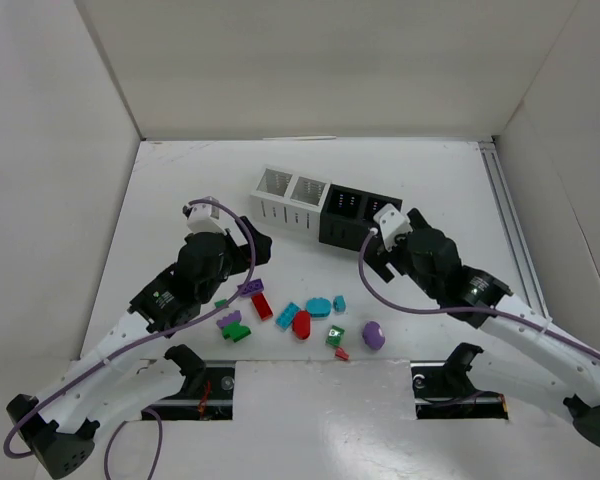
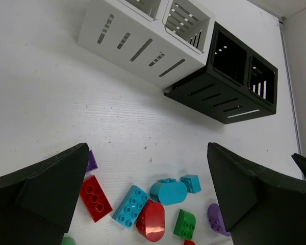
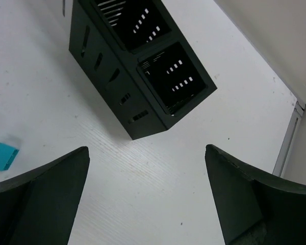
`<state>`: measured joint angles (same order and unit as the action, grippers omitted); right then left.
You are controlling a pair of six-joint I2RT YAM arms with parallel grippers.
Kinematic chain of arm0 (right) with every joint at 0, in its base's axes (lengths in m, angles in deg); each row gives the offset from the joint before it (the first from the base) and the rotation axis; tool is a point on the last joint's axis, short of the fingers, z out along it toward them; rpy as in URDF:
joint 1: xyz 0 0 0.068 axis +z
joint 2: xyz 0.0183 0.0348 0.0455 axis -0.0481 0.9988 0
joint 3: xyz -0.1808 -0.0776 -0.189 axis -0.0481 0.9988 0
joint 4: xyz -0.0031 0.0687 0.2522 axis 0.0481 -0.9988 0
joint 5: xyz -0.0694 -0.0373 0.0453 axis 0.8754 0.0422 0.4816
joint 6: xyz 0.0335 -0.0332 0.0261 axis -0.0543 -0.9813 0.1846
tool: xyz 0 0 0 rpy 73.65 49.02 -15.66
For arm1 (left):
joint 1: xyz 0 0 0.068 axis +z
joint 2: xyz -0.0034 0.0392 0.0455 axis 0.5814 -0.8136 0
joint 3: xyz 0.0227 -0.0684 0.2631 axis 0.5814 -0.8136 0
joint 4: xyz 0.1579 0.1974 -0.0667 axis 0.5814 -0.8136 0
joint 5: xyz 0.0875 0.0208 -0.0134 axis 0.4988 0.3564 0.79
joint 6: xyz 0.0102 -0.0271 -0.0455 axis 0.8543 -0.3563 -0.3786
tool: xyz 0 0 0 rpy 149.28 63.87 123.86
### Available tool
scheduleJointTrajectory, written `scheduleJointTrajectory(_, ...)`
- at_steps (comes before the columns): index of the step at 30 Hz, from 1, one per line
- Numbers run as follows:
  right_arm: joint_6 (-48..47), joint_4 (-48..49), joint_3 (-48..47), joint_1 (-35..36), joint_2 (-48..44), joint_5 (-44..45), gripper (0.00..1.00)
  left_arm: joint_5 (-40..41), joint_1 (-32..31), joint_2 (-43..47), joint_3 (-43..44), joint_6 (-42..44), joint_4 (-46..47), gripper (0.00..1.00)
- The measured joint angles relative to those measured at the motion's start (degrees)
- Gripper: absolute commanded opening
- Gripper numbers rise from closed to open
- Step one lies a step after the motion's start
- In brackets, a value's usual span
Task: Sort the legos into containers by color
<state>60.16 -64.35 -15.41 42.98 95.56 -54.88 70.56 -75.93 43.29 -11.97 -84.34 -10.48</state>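
Note:
I will next move my right gripper down and back, to the left in the top view, around the teal cube (image 1: 339, 302), since bare tabletop borders it toward the black cups.
The legos lie loose on the table: purple brick (image 1: 250, 288), red brick (image 1: 262, 306), teal brick (image 1: 287, 315), red oval (image 1: 301, 324), teal oval (image 1: 318, 306), teal cube (image 1: 339, 302), green piece (image 1: 335, 337), purple oval (image 1: 373, 335). The containers stand behind them in a row, two white cups (image 1: 292, 197) and two black cups (image 1: 355, 215). My left gripper (image 1: 257, 258) is open and empty above the left of the pile (image 2: 147, 153). My right gripper (image 1: 372, 252) is open and empty just in front of the black cups (image 3: 147, 150).
A purple and green cluster (image 1: 233, 326) and a small red piece (image 1: 342, 353) lie near the front edge. White walls close in the table on three sides. A rail (image 1: 510, 230) runs along the right side.

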Motion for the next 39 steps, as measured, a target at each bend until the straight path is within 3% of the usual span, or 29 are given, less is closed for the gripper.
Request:
scheduleJointTrajectory(11, -2.1, 3.5, 6.6, 4.0, -0.2, -10.5, 0.99, 0.0, 0.0, -0.1, -1.5, -0.8, 0.3, 1.0)
scheduleJointTrajectory(17, 0.0, 4.4, 7.3, 8.5, 8.7, -11.8, 0.89, -0.3, 0.0, -0.3, -2.4, -1.1, 0.7, 1.0)
scheduleJointTrajectory(19, 1.7, 4.4, 7.4, 9.3, 11.2, -11.5, 0.79, -0.5, 0.0, -0.7, -2.6, -1.3, 0.7, 1.0)
scheduleJointTrajectory(23, 5.1, 6.2, 7.7, 9.4, 15.0, -10.7, 0.77, -1.0, 0.0, -0.9, -3.5, -1.9, 0.9, 1.0)
scheduleJointTrajectory(25, 6.4, 7.4, 7.9, 9.4, 16.3, -10.8, 0.77, -1.6, 0.0, -0.9, -4.0, -2.2, 0.9, 1.0)
scheduleJointTrajectory(33, 8.7, 9.5, 8.3, 9.6, 20.7, -12.5, 0.93, -3.2, 0.0, -1.0, -4.7, -2.6, 0.7, 1.0)
scheduleJointTrajectory(39, 8.7, 10.2, 8.5, 10.2, 22.0, -14.7, 0.93, -3.7, 0.0, -1.0, -5.6, -2.6, 0.9, 1.0)
